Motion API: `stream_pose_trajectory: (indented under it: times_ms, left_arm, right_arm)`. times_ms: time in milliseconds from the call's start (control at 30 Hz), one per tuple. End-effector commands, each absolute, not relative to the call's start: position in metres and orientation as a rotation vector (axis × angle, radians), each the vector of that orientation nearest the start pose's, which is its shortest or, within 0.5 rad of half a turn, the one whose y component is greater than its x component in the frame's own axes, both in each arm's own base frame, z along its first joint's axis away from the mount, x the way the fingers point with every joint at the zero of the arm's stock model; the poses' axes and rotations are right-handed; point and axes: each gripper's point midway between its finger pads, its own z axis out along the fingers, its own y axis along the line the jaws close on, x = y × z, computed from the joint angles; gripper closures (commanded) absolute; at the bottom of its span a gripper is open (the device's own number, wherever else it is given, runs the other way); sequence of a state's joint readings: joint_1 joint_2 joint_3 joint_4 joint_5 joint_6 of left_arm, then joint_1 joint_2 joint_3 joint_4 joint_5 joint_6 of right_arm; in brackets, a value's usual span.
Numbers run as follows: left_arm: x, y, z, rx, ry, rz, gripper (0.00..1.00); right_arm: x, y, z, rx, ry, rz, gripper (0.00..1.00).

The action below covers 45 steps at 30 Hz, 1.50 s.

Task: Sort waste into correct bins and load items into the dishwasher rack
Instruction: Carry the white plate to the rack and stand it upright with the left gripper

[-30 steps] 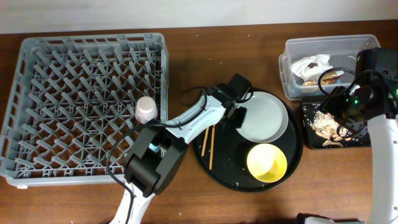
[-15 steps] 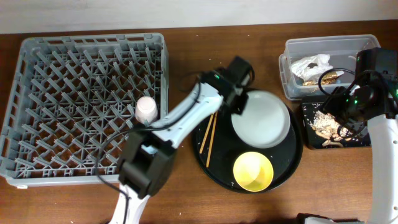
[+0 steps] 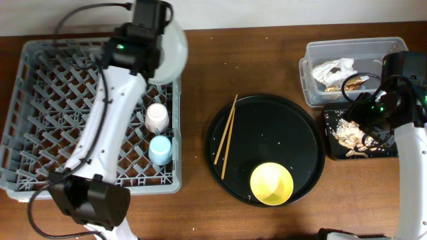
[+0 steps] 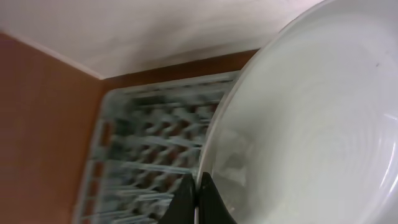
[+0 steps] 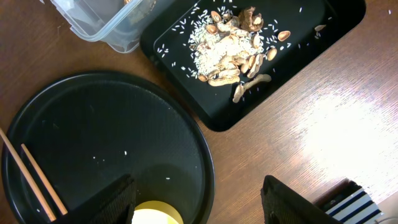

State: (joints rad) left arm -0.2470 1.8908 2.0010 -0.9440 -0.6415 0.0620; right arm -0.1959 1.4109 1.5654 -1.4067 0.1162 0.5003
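Note:
My left gripper shifts to its left in the overhead view next and lowers the plate (image 3: 173,48) into the empty far rack slots, which lie below and that way.
My left gripper (image 3: 155,53) is shut on the rim of the round white plate (image 3: 173,48) and holds it on edge above the far right corner of the grey dishwasher rack (image 3: 60,120). In the left wrist view the jaws (image 4: 198,194) pinch the plate (image 4: 311,124) over the rack (image 4: 149,149). A pink cup (image 3: 157,118) and a blue cup (image 3: 160,150) stand in the rack. The chopsticks (image 3: 227,137) and the yellow bowl (image 3: 271,183) lie on the round black tray (image 3: 293,133). My right gripper (image 5: 205,202) is open and empty, above the table beside the shallow black tray (image 5: 186,93).
The clear tub (image 3: 353,50) at the back right holds the white napkin (image 3: 335,68) and the brown-gold wrapper (image 3: 355,82). The shallow black tray (image 3: 333,150) in front of it holds food scraps (image 3: 348,135), also in the right wrist view (image 5: 230,43). My right arm (image 3: 410,147) stands over that corner.
My left gripper has lifted the white plate off the round black tray and carried it left and back over the rack. The blue cup now shows. The right arm has not moved.

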Motion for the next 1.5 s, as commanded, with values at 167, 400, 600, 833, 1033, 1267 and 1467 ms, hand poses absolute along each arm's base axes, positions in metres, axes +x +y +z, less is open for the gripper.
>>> stream_pose_trajectory:
  times_ms: [167,400,600,833,1033,1267,1467]
  left_arm:
    - [0.516,0.090,0.284,-0.110,2.265,0.914,0.99]
    - [0.539,0.101,0.215,-0.070,2.345,1.087,0.99]
    - [0.542,0.094,0.201,-0.041,2.368,1.086,0.99]
    - [0.553,0.046,0.204,0.046,2.323,1.035,0.71]
    - [0.553,0.042,0.207,0.049,2.314,1.032,0.07]
    - [0.553,0.028,0.268,0.069,2.294,0.903,0.01]
    - [0.491,-0.104,0.260,0.551,2.527,0.348,0.01]
  right_arm:
    - [0.278,-0.080,0.241,0.989,2.617,-0.125,0.33]
    - [0.277,-0.080,0.241,0.990,2.620,-0.126,0.34]
    - [0.277,-0.080,0.240,0.990,2.623,-0.126,0.33]
    - [0.278,-0.080,0.240,0.991,2.623,-0.126,0.33]
    - [0.277,-0.080,0.240,0.991,2.624,-0.127,0.32]
    - [0.278,-0.080,0.240,0.990,2.624,-0.127,0.31]
    - [0.278,-0.080,0.240,0.989,2.621,-0.126,0.16]
